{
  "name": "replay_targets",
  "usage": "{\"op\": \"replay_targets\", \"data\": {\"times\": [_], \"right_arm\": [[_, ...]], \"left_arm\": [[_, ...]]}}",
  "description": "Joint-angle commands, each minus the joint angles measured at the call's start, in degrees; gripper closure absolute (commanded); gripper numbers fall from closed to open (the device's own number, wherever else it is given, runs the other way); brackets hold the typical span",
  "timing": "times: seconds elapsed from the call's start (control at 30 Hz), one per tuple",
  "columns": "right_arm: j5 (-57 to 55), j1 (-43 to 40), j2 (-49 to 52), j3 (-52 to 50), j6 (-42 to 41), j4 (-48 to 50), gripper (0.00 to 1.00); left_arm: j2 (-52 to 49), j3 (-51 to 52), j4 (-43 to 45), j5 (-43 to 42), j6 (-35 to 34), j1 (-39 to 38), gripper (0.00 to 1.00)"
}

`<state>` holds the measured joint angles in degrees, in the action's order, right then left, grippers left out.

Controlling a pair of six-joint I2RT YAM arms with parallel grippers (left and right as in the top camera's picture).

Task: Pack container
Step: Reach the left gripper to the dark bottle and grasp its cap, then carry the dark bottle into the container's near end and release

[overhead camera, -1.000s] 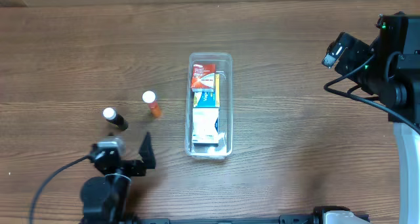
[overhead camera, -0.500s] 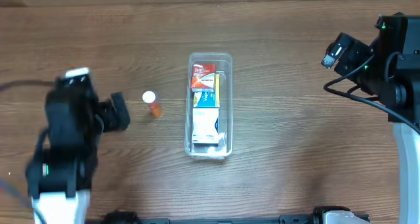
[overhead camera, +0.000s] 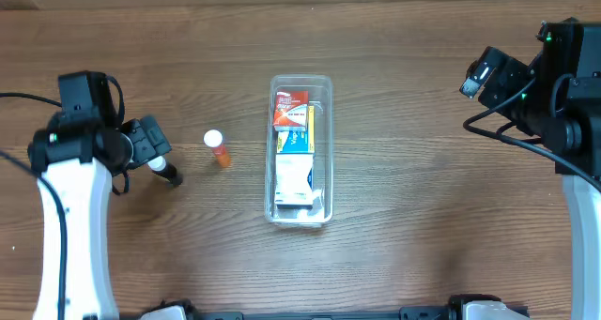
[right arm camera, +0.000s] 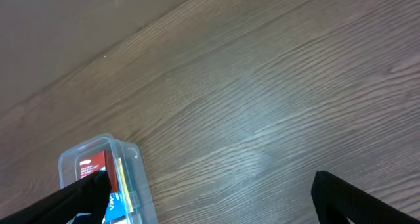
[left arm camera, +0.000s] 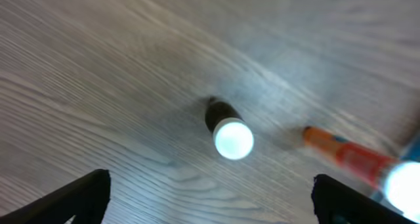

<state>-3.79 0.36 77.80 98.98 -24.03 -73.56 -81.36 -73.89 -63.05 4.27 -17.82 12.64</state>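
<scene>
The dark bottle's white cap (overhead camera: 158, 163) (left arm camera: 233, 140) faces up between my fingers and the bottle stands upright, so I will lower my open left gripper straight down onto the cap.
The clear plastic container (overhead camera: 328, 123) lies lengthwise at the table's middle and holds a red box (overhead camera: 290, 108), a blue and yellow box (overhead camera: 296, 137) and a white box (overhead camera: 293, 177). A dark bottle with a white cap (overhead camera: 166, 171) and an orange bottle with a white cap (overhead camera: 219, 148) are on the table to its left. My left gripper (overhead camera: 150, 144) is open and empty, just above the dark bottle (left arm camera: 228, 131); the orange bottle (left arm camera: 351, 158) lies to its right. My right gripper (overhead camera: 479, 73) is open and empty, far right of the container (right arm camera: 98, 144).
Wood-grain table all round. The left arm's white link (overhead camera: 66, 226) runs down the left edge. The right arm's wrist, white link and cable (overhead camera: 563, 123) fill the right edge.
The left arm swung from the table's front edge up to the left side and now hovers beside the dark bottle. The right arm and the container have not moved.
</scene>
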Motion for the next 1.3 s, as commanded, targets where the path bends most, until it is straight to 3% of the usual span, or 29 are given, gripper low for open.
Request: {"op": "replay_targets", "data": {"times": [0.0, 0.13, 0.27, 0.47, 0.63, 0.8, 1.1, 1.27], "right_arm": [[0.0, -0.2, -0.6, 0.3, -0.4, 0.1, 0.0], [0.0, -0.2, -0.6, 0.3, -0.4, 0.1, 0.0], [0.0, -0.2, -0.6, 0.3, -0.4, 0.1, 0.0], [0.0, -0.2, -0.6, 0.3, -0.4, 0.1, 0.0], [0.0, -0.2, -0.6, 0.3, -0.4, 0.1, 0.0], [0.0, -0.2, -0.6, 0.3, -0.4, 0.1, 0.0], [0.0, -0.2, -0.6, 0.3, -0.4, 0.1, 0.0], [0.0, -0.2, -0.6, 0.3, -0.4, 0.1, 0.0]], "left_arm": [[-6.2, -1.1, 0.1, -4.3, 2.8, 0.4, 0.07], [-12.4, -1.1, 0.1, -4.8, 4.8, 0.5, 0.27], [-17.0, -1.1, 0.6, -7.7, 7.6, 0.5, 0.38], [-18.7, -1.0, 2.3, -7.7, 8.2, 0.5, 0.45], [-18.5, -1.2, 2.6, -7.7, 8.6, 0.5, 0.76], [-17.1, -6.3, -3.9, -7.7, 8.9, 0.0, 0.92], [-8.0, -26.5, -19.8, -7.3, 8.8, -7.1, 0.88], [-2.7, -30.4, -19.3, -7.3, 6.3, -19.5, 0.86]]}}
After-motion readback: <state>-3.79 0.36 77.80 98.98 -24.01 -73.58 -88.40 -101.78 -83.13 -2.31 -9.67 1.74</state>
